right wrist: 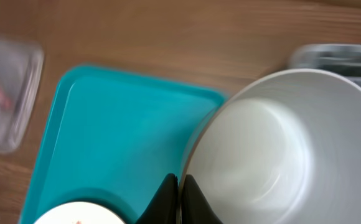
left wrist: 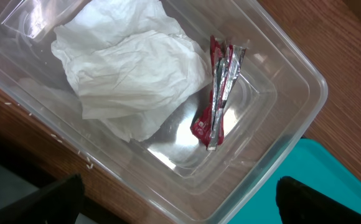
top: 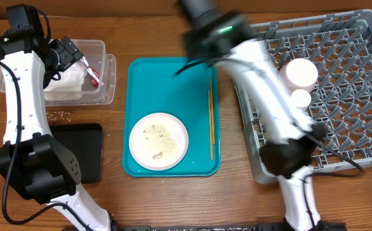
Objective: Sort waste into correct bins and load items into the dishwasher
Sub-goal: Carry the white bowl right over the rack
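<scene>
The bowl [right wrist: 280, 155] should go to the right in the overhead view next, where the rack wires beside the round dish are empty. My right gripper should swing there, tilt and let go of it.
The crumpled white napkin [left wrist: 131, 74] and the red-and-white wrapper [left wrist: 216, 112] lie inside the clear tub [left wrist: 292, 118]. My left gripper [left wrist: 177, 202] is open and empty high above the tub; it also shows in the overhead view [top: 70, 54]. My right gripper [right wrist: 179, 182] is shut on the rim of a greyish-white bowl [right wrist: 280, 155], held above the teal tray's back right corner. In the overhead view this arm [top: 202, 38] is blurred and hides the bowl. The round plate [top: 159, 141] with crumbs sits on the teal tray. The grey dish rack [top: 346, 122] holds a pinkish-white round dish [top: 300, 74] and a small white cup [top: 300, 97].
The teal tray [top: 167, 83] also carries wooden chopsticks [top: 211, 122] along its right side. The black tray [top: 83, 151] lies front left. Rice-like crumbs [top: 59, 115] are scattered on the wood between the tub [top: 106, 83] and the black tray.
</scene>
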{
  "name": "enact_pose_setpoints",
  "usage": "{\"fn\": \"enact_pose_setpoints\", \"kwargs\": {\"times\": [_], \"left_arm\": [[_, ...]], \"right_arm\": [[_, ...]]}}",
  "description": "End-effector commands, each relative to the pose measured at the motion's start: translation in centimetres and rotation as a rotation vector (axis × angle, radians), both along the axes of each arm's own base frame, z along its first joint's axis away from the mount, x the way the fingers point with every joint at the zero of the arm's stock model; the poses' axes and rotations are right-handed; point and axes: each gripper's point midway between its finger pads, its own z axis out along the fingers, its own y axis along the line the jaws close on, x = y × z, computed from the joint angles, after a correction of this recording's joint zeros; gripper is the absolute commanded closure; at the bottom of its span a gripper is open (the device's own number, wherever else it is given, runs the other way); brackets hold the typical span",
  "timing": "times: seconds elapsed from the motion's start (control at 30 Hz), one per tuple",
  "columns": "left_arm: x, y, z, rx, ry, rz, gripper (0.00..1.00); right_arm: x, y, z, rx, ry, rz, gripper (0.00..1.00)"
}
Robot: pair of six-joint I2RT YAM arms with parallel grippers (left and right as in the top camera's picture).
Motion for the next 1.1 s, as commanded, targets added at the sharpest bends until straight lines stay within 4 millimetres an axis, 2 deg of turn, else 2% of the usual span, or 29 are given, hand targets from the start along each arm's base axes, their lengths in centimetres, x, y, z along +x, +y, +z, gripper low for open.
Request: {"fn": "enact_pose_setpoints", "kwargs": {"times": [0.0,0.2,0.3,0.37,0.47,0.57,0.73,1.07], "left_arm": [[0.1,0.0,2.5,0.011,-0.060,0.007,0.00],[0.1,0.0,2.5,0.011,-0.060,0.007,0.00],[0.1,0.0,2.5,0.011,-0.060,0.007,0.00],[0.1,0.0,2.5,0.011,-0.060,0.007,0.00],[0.1,0.0,2.5,0.011,-0.060,0.007,0.00],[0.1,0.0,2.5,0.011,-0.060,0.007,0.00],[0.1,0.0,2.5,0.011,-0.060,0.007,0.00],[0.1,-0.1,2.5,0.011,-0.060,0.007,0.00]], "right_arm": [[-0.6,-7.2,6.7,0.162,-0.038,-0.127,0.96],[-2.6,-18.4,9.0,0.282,0.027,-0.312,0.96],[-3.7,-22.2,9.5,0.342,0.045,-0.312,0.96],[-3.8,-23.9,9.9,0.424,0.042,-0.287,0.96],[-4.0,-25.7,10.1,0.535,0.041,-0.222,0.96],[-4.1,-28.2,9.3,0.625,0.056,-0.240,0.96],[-4.4,-29.4,8.8,0.861,0.036,-0.117,0.96],[-5.2,-31.7,3.6,1.301,-0.010,-0.059,0.96]]}}
